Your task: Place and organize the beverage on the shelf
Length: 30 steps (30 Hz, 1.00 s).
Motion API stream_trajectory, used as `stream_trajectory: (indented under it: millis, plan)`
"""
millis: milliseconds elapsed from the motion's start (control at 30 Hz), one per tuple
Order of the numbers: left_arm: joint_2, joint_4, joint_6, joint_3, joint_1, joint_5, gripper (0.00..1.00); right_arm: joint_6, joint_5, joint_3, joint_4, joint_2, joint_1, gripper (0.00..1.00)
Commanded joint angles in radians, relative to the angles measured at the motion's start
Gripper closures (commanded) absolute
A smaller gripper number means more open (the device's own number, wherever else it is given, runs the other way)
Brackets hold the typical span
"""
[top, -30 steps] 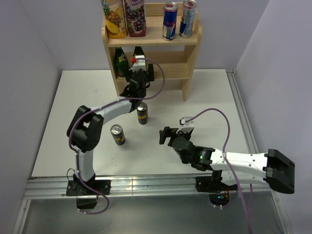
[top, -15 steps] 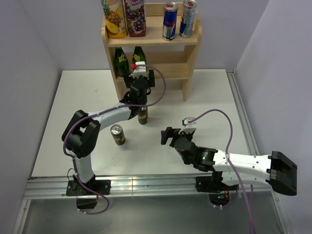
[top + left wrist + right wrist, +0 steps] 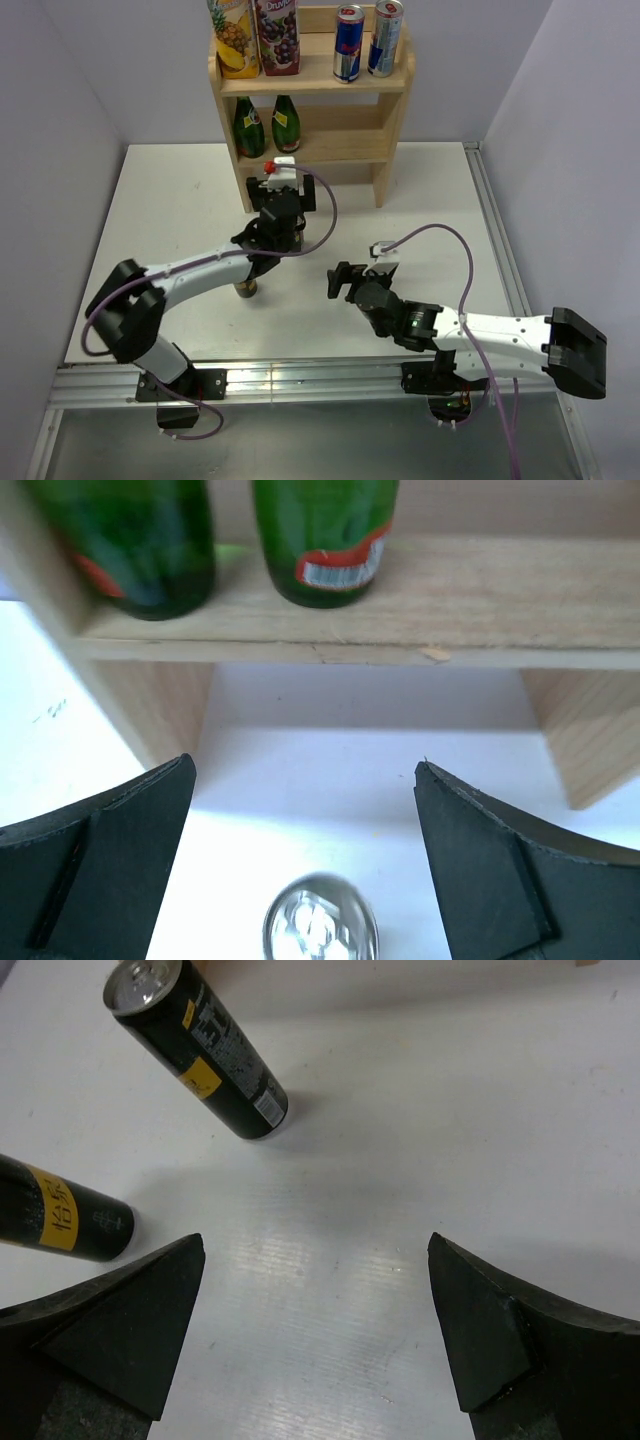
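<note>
My right gripper needs to move outward, then down around the black can nearer the shelf, because that can is still standing beyond my open, empty fingers.
The wooden shelf (image 3: 390, 82) stands at the back. Its top tier holds two juice cartons (image 3: 256, 35) and two slim cans (image 3: 366, 40). Its middle tier (image 3: 480, 590) holds two green bottles (image 3: 267, 124), which also show in the left wrist view (image 3: 325, 530). My left gripper (image 3: 280, 215) is open and hovers in front of the shelf. A silver can top (image 3: 320, 925) shows low between its fingers, untouched. A second black can (image 3: 245, 288) peeks out under the left arm. My right gripper (image 3: 340, 280) is open and empty over the table; two black cans (image 3: 195, 1045) (image 3: 60, 1222) stand beyond it.
The shelf's side panel (image 3: 150, 710) and its right leg (image 3: 590, 730) flank the space under the middle tier. Grey walls close in the white table (image 3: 430, 200) on both sides, and a metal rail (image 3: 300, 375) runs along the near edge.
My left gripper has drawn back from the shelf's middle tier toward me, open, and now covers the farther black can from above. The left elbow swung left and down. The right arm barely moved.
</note>
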<state>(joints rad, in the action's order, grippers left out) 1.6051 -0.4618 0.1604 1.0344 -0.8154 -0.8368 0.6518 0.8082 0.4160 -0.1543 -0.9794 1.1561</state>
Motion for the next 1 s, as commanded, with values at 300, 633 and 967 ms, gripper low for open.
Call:
stream_trajectory:
  millis: [300,633,967]
  plan:
    - [-0.515,0.566,0.332,-0.111,-0.171,-0.182,0.03,-0.188,-0.199,0.216,-0.211,-0.353,-0.006,0.00]
    - [-0.656,1.050,0.783,-0.194,-0.352,-0.280,0.01,-0.227,-0.308,0.440,-0.245,-0.614,-0.114,0.00]
    - [-0.593,1.282,1.329,-0.349,-0.496,-0.340,0.01,-0.238,-0.313,0.547,-0.241,-0.757,-0.210,0.00]
